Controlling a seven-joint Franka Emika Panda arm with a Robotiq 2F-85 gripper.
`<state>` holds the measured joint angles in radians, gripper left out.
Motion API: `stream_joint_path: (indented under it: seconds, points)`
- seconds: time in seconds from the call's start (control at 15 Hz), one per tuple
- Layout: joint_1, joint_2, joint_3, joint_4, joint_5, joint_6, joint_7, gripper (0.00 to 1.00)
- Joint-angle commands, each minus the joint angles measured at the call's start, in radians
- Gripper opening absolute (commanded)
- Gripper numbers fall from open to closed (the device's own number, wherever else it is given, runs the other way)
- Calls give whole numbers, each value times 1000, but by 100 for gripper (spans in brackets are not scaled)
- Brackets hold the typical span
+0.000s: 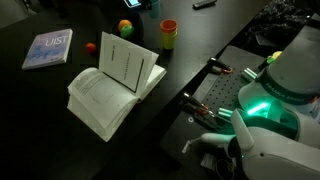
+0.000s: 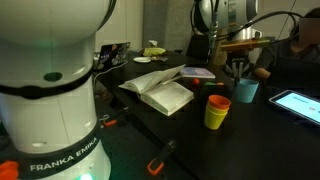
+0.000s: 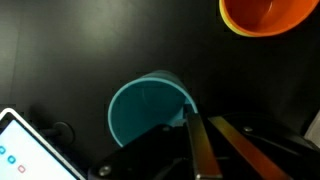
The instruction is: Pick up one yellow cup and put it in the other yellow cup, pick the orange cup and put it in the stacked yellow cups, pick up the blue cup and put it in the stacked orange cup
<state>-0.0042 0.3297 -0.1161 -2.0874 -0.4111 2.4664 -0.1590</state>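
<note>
The blue cup [image 2: 246,91] will be lifted by my gripper and brought back over the opening of the open orange cup atop the yellow stack [image 2: 218,102]. My gripper will then lower the blue cup and let it go.
The blue cup [image 3: 148,108] stands on the dark table, and I look down into it in the wrist view. My gripper [image 3: 205,125] has its two fingers close together at the cup's right rim, shut on the wall. In an exterior view the gripper [image 2: 239,72] hangs right over the blue cup [image 2: 246,91]. The orange cup [image 2: 218,102] sits inside the stacked yellow cups [image 2: 215,119], a short way from the blue cup. The stack also shows in the other exterior view, with the orange cup [image 1: 168,25] in the yellow cups [image 1: 168,40]. The orange cup's rim [image 3: 268,15] is at the wrist view's top right.
An open white book [image 1: 112,85] lies mid-table, with a pale booklet [image 1: 48,50], a coloured ball [image 1: 125,27] and a tiny orange ball [image 1: 90,46] near it. A tablet [image 2: 300,104] lies beside the blue cup, and its corner [image 3: 25,150] shows in the wrist view. The robot base [image 2: 50,90] is close by.
</note>
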Motion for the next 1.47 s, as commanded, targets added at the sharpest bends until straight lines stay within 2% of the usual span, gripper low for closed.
stream_joint_path:
  seconds: [0.0,0.2,0.53,0.93,1.4]
  points:
    - [39,-91,-6,8,-54,-148,116,3]
    - [51,-154,7,12,-54,-299,223,3]
    - [43,-235,50,-22,3,-398,344,3]
    - [42,-265,79,-113,10,-379,486,2]
    - [38,-266,81,-182,7,-334,562,2]
